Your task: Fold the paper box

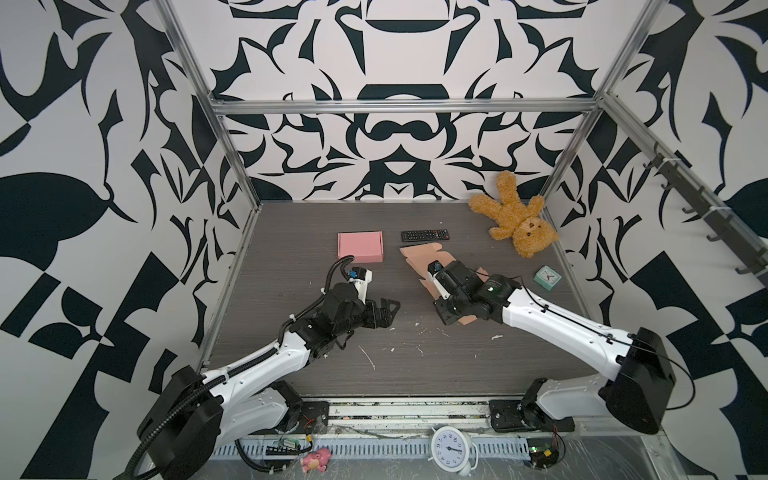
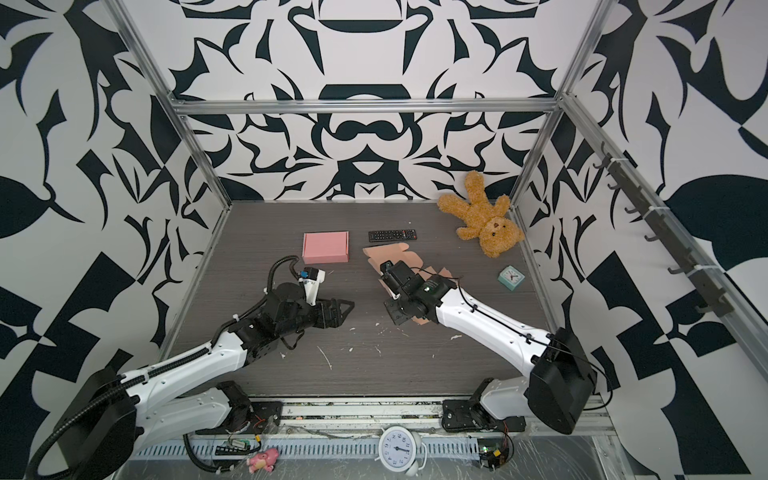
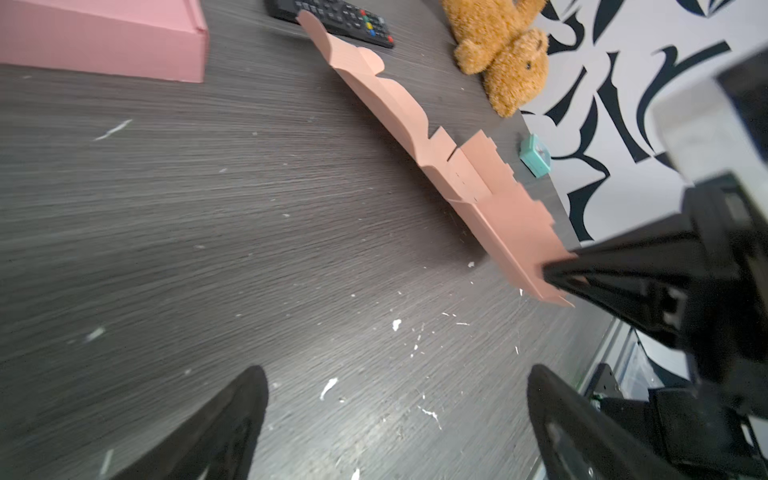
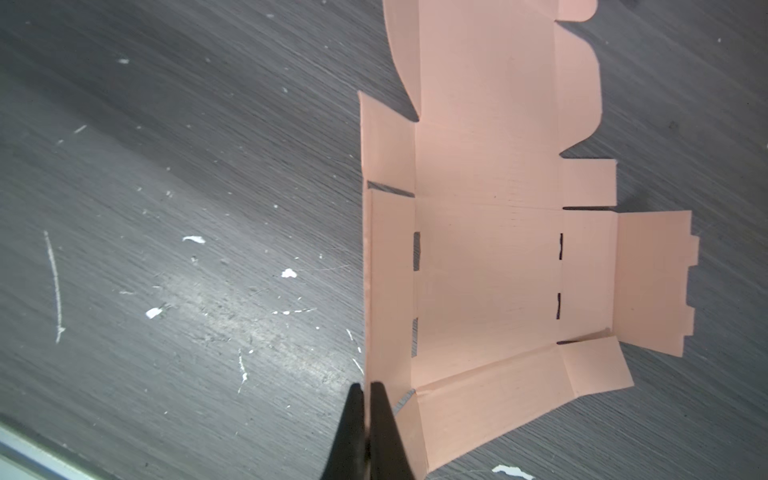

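The paper blank is slanted. My right gripper should next pull the blank back, turn it straighter, lower the flap and let go of it.
The paper box (image 1: 419, 254) (image 2: 388, 254) is a flat salmon cardboard blank lying unfolded on the dark table, partly hidden under my right arm in both top views. In the right wrist view the blank (image 4: 486, 270) shows its slots and flaps, with one side flap raised on edge. My right gripper (image 4: 366, 388) (image 1: 445, 315) is shut on that flap's near end. The left wrist view shows the blank (image 3: 469, 178) lifted along that edge. To the left of the blank my left gripper (image 1: 388, 313) (image 3: 397, 374) hovers over bare table, open and holding nothing.
A closed pink box (image 1: 360, 247) lies at the back left, a black remote (image 1: 425, 235) just behind the blank. A teddy bear (image 1: 517, 220) fills the back right corner and a small teal clock (image 1: 547, 277) stands by the right wall. Metal frame posts edge the table.
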